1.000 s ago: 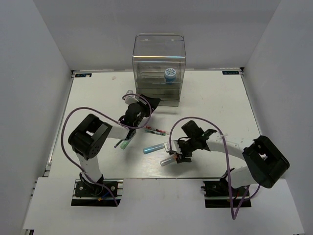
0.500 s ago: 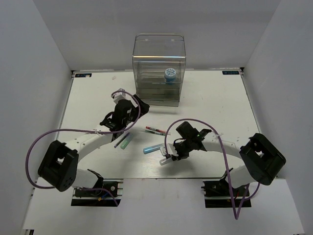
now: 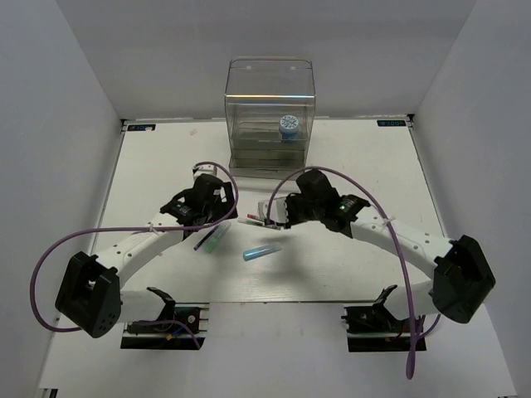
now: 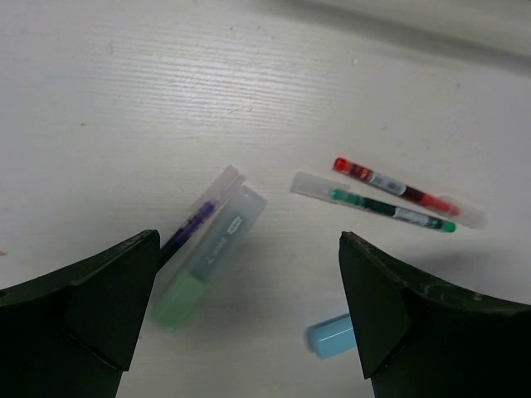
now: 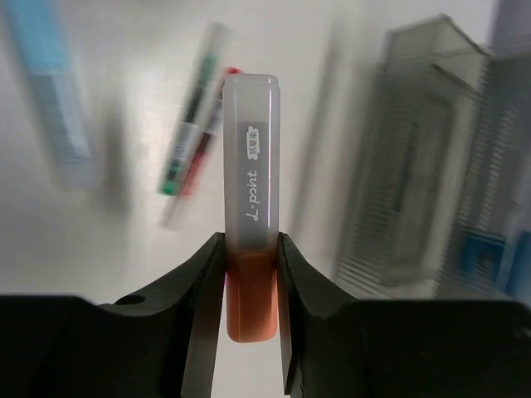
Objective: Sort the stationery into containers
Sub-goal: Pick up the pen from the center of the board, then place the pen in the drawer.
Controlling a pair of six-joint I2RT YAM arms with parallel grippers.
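The orange-tipped marker goes outward in my right gripper over the organiser's front slot (image 3: pixel 267 172) (image 5: pixel 388 170) next for release there, because that slot stands empty outward of the gripper.
My right gripper (image 5: pixel 250 274) is shut on an orange-tipped marker (image 5: pixel 250 224), held above the table in front of the clear organiser (image 3: pixel 270 99). That marker (image 3: pixel 270 212) shows in the top view at the right gripper (image 3: pixel 277 213). A blue tub with a white-patterned lid (image 3: pixel 289 124) sits inside the organiser. My left gripper (image 4: pixel 249 307) hangs open over the table with nothing between its fingers. Below it lie a teal-green marker (image 4: pixel 207 257), a dark thin pen (image 4: pixel 189 232), a red-marked pen (image 4: pixel 394 186), a green-marked pen (image 4: pixel 386 207) and a light blue marker (image 4: pixel 332 336).
The organiser (image 5: pixel 415 166) stands at the table's far edge, blurred in the right wrist view. White walls enclose the table on three sides. Purple cables loop from both arms. The loose pens lie between the two grippers.
My right gripper shut on the orange-tipped marker near the front edge and carried it up toward the organiser. My left arm drew back from the organiser, and its gripper opened wider above the pens.
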